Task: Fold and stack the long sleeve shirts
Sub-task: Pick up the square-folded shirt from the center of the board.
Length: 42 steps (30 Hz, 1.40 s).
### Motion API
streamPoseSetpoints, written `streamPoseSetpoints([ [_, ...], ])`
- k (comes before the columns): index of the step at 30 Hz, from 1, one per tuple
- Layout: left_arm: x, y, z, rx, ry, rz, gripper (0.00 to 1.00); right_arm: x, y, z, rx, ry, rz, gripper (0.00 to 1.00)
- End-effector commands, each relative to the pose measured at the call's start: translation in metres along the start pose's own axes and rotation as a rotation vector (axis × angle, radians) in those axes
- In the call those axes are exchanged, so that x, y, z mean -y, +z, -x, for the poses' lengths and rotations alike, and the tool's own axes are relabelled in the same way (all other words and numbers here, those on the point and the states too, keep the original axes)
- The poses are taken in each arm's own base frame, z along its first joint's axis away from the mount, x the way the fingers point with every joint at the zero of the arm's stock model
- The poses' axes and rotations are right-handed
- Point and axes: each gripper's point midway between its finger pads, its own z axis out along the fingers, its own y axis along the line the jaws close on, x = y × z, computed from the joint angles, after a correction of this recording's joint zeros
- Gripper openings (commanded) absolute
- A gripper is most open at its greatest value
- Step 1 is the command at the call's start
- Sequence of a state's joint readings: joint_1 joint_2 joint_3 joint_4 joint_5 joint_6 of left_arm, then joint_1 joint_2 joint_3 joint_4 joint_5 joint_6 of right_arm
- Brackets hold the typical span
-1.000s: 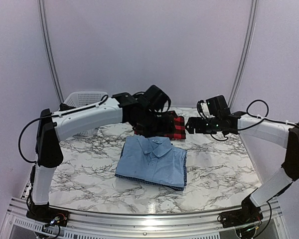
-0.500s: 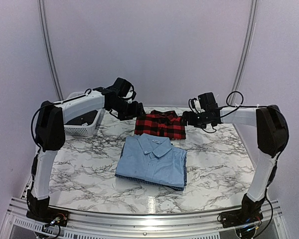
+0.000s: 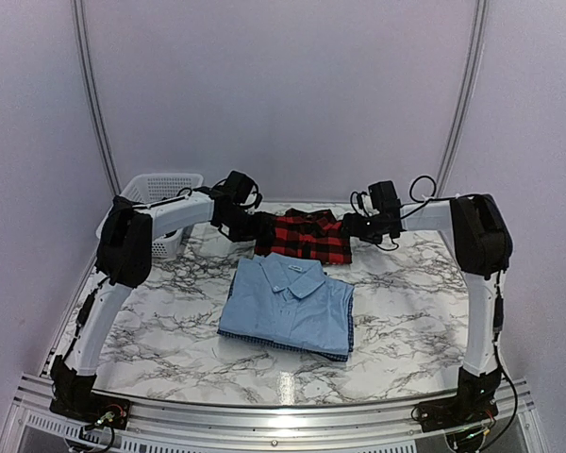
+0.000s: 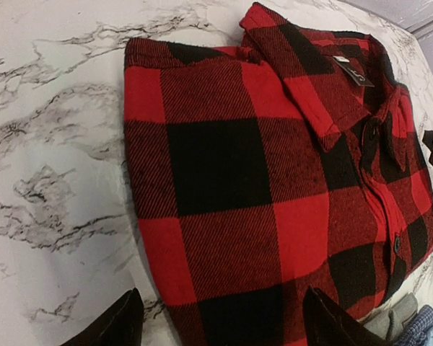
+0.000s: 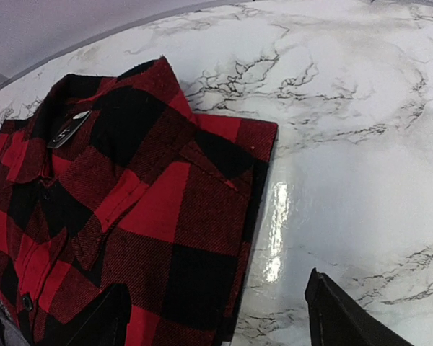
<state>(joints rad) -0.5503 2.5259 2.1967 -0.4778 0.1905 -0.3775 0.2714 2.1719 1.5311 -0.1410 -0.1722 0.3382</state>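
Next, my left gripper lowers onto the flannel's edge nearest the basket, just below it, and closes there, as its open fingers straddle that edge.
The red-and-black check flannel shirt (image 3: 304, 238) lies folded at the back of the marble table. In front of it, the light blue shirt (image 3: 291, 304) lies folded with its collar up. My left gripper (image 3: 250, 226) sits low at the flannel's left edge, my right gripper (image 3: 351, 226) at its right edge. In the left wrist view the left gripper (image 4: 224, 328) is open, one finger over marble and the other over the flannel (image 4: 274, 180). The right gripper (image 5: 224, 321) is open too and straddles the flannel's (image 5: 130, 216) folded edge. Neither holds any cloth.
A white mesh basket (image 3: 160, 189) stands at the back left, behind the left arm. Bare marble table (image 3: 415, 321) lies right of and in front of the blue shirt. A corner of the blue shirt (image 4: 427, 330) shows in the left wrist view.
Both arms have stretched back and dropped low. The left gripper moved off the top of the flannel to its left edge; the right gripper came in to its right edge.
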Motion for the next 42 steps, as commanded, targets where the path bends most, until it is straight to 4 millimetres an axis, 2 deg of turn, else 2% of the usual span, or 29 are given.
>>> streamPoseSetpoints([
  [1, -0.006, 0.019, 0.010, 0.040, -0.006, -0.002, 0.78, -0.005, 0.006, 0.015, 0.023, -0.010, 0.021, 0.78],
  [6, -0.009, 0.034, 0.002, 0.023, -0.047, -0.013, 0.73, -0.006, 0.017, 0.009, -0.003, 0.010, 0.044, 0.72],
  [16, -0.010, 0.049, -0.007, 0.008, -0.119, -0.037, 0.60, -0.012, 0.039, -0.010, -0.062, 0.055, 0.058, 0.68],
  [20, -0.006, 0.055, -0.009, 0.003, -0.148, -0.067, 0.47, -0.019, 0.047, -0.020, -0.085, 0.068, 0.081, 0.63],
  [24, 0.003, 0.056, -0.005, 0.008, -0.169, -0.115, 0.32, -0.035, 0.046, -0.015, -0.085, 0.064, 0.117, 0.49],
  [28, 0.014, 0.048, 0.010, 0.048, -0.177, -0.159, 0.20, -0.052, 0.040, -0.004, -0.071, 0.051, 0.138, 0.28],
  [32, 0.027, 0.033, 0.029, 0.097, -0.165, -0.203, 0.01, -0.068, 0.034, 0.012, -0.050, 0.039, 0.159, 0.07],
  [33, 0.029, 0.030, 0.034, 0.110, -0.161, -0.210, 0.00, -0.072, 0.032, 0.016, -0.044, 0.035, 0.164, 0.02],
  [38, 0.043, 0.004, 0.059, 0.180, -0.134, -0.243, 0.00, -0.091, 0.019, 0.037, -0.008, 0.013, 0.184, 0.00],
  [42, 0.053, -0.024, 0.082, 0.244, -0.112, -0.260, 0.00, -0.101, 0.003, 0.055, 0.033, 0.003, 0.195, 0.00],
])
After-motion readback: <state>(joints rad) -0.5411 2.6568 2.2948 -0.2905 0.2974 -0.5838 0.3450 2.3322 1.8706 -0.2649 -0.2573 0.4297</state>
